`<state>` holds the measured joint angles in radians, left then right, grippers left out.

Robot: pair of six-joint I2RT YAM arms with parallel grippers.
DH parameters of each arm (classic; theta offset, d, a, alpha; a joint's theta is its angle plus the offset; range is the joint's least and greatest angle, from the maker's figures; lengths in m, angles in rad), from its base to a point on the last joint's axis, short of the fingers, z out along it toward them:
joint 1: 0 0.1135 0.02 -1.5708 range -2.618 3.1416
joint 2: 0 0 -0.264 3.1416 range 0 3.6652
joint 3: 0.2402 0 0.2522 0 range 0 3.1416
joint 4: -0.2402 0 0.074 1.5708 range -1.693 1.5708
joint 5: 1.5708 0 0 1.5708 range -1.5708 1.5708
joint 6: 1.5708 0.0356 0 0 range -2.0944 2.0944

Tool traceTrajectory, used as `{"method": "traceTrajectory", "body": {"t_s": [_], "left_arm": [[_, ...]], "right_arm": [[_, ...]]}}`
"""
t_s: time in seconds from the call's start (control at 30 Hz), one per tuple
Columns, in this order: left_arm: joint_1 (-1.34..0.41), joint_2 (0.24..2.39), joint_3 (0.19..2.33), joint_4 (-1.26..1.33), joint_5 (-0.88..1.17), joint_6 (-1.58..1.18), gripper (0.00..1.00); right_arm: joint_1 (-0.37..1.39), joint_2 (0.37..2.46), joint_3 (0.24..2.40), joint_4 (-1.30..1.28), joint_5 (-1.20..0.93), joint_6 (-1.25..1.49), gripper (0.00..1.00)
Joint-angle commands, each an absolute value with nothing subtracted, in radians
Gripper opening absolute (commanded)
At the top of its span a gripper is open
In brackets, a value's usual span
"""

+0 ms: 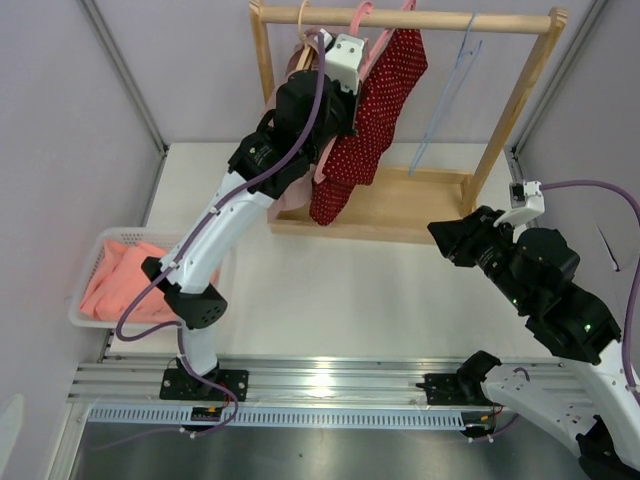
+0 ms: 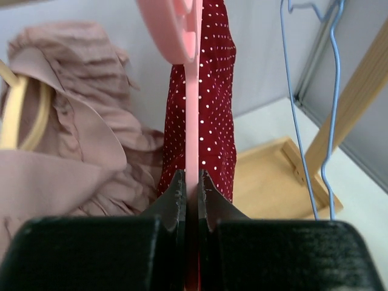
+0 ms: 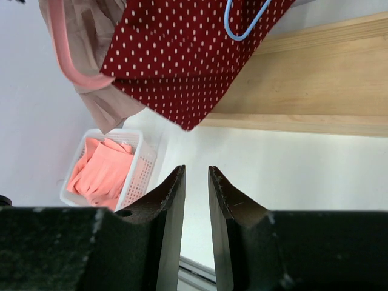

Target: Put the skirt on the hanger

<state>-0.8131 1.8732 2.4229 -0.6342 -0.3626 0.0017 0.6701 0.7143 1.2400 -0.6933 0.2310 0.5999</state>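
Note:
My left gripper moves outward and down next to set the pink hanger on the rack's top bar. It will release the hanger's flat edge once the hanger's pink hook sits over that bar.
A dark red skirt with white dots (image 1: 385, 100) hangs from a pink hanger (image 2: 191, 115) up at the wooden rack's top rail (image 1: 450, 22). My left gripper (image 2: 192, 177) is raised to the rail and is shut on the pink hanger's thin edge, with the skirt (image 2: 215, 121) hanging just behind it. My right gripper (image 3: 197, 173) stays low to the right of the rack, a narrow gap between its fingers and nothing in it. In the right wrist view the skirt's hem (image 3: 182, 54) hangs above the rack's base.
A beige garment (image 2: 73, 139) on a wooden hanger hangs to the left of the skirt. An empty blue wire hanger (image 1: 455, 80) hangs to the right. The rack's wooden base (image 1: 420, 200) lies below. A white basket (image 1: 95, 260) holding orange cloth stands at the table's left edge.

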Motion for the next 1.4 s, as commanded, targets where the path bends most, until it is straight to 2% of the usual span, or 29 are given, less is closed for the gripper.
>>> {"method": "traceTrajectory", "body": {"t_s": [0.0, 0.47, 1.37], "left_arm": [[-0.787, 1.887, 2.49, -0.436, -0.357, 0.044, 0.0], [-0.692, 1.973, 2.523, -0.304, -0.259, 0.009, 0.0], [-0.621, 2.057, 2.525, -0.35, -0.186, -0.146, 0.0]], "right_arm": [[0.666, 0.709, 1.233, -0.698, 0.241, 0.572, 0.27], [0.664, 0.703, 1.221, -0.692, 0.244, 0.552, 0.27], [0.657, 0.703, 1.215, -0.693, 0.242, 0.545, 0.27]]}}
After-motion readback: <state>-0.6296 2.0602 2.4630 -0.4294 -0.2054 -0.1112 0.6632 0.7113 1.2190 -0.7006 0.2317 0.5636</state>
